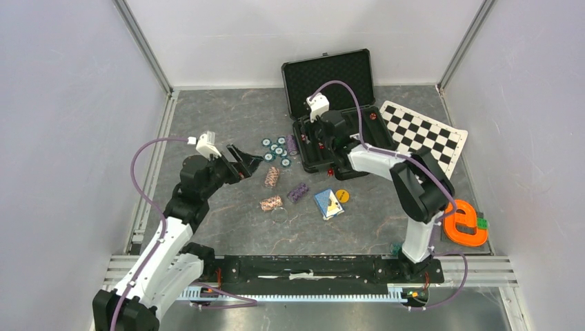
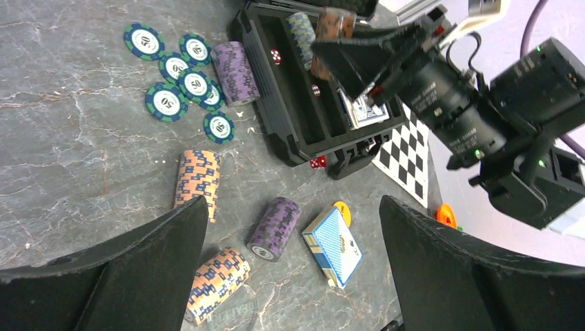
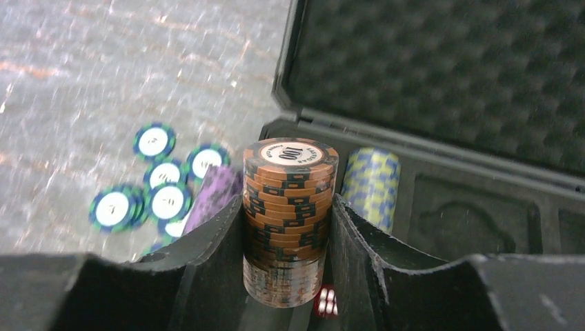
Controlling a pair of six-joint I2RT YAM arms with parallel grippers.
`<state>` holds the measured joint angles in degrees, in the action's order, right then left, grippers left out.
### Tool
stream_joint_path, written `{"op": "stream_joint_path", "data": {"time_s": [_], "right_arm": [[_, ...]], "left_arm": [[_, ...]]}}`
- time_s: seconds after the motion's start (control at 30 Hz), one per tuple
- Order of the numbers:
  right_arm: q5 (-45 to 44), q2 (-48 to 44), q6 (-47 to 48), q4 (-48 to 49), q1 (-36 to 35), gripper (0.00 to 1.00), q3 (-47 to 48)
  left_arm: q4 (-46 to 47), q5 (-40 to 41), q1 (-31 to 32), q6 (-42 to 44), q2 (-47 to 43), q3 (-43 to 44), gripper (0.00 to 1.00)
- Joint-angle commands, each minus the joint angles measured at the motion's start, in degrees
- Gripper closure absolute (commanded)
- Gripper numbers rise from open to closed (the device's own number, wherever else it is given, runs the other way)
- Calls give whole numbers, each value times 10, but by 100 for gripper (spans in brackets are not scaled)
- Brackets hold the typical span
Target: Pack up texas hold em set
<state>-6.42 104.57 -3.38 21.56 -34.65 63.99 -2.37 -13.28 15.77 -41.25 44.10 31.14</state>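
Observation:
My right gripper will next move down the tray's groove between the yellow-blue stack (image 3: 372, 183) and the teal chips, outward into its far end (image 3: 301, 132), because the groove holds only a die.
The black case (image 1: 330, 76) lies open at the back, its foam lid up. Over its tray my right gripper (image 3: 286, 207) is shut on an upright stack of brown chips (image 3: 290, 186), next to a yellow-blue stack (image 3: 372, 183) and a red die (image 3: 325, 302) in the tray. My left gripper (image 2: 291, 203) hangs open and empty above the table. Below it lie two brown-white stacks (image 2: 198, 181), a purple stack (image 2: 274, 227), a blue card deck (image 2: 334, 245) and a yellow button (image 2: 343, 210). Loose teal chips (image 1: 276, 149) and another purple stack (image 1: 292, 144) lie left of the case.
A black-and-white checkered mat (image 1: 424, 134) lies right of the case. An orange ring-shaped toy (image 1: 464, 222) sits by the right arm's base. Two red dice (image 2: 318, 162) rest at the case's front corner. Grey walls close in both sides.

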Motion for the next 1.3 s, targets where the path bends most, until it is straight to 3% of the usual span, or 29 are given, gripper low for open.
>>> {"op": "stream_joint_path", "data": {"time_s": [0.0, 0.17, 0.47, 0.7, 1.13, 1.27], "right_arm": [[10, 50, -13, 127, 19, 82, 82], [16, 122, -11, 109, 24, 82, 168], [11, 184, -52, 91, 25, 81, 206], [-14, 179, -50, 37, 24, 81, 195], [-43, 92, -93, 1, 10, 82, 92], [-46, 81, -104, -35, 8, 76, 91]], "left_arm": [[42, 29, 0, -3, -23, -15, 0], [50, 56, 0, 5, -45, -39, 0], [63, 55, 0, -2, -44, -44, 0], [62, 35, -1, -4, -38, -35, 0], [27, 30, 0, 1, -60, -29, 0], [27, 30, 0, 3, -61, -29, 0]]}}
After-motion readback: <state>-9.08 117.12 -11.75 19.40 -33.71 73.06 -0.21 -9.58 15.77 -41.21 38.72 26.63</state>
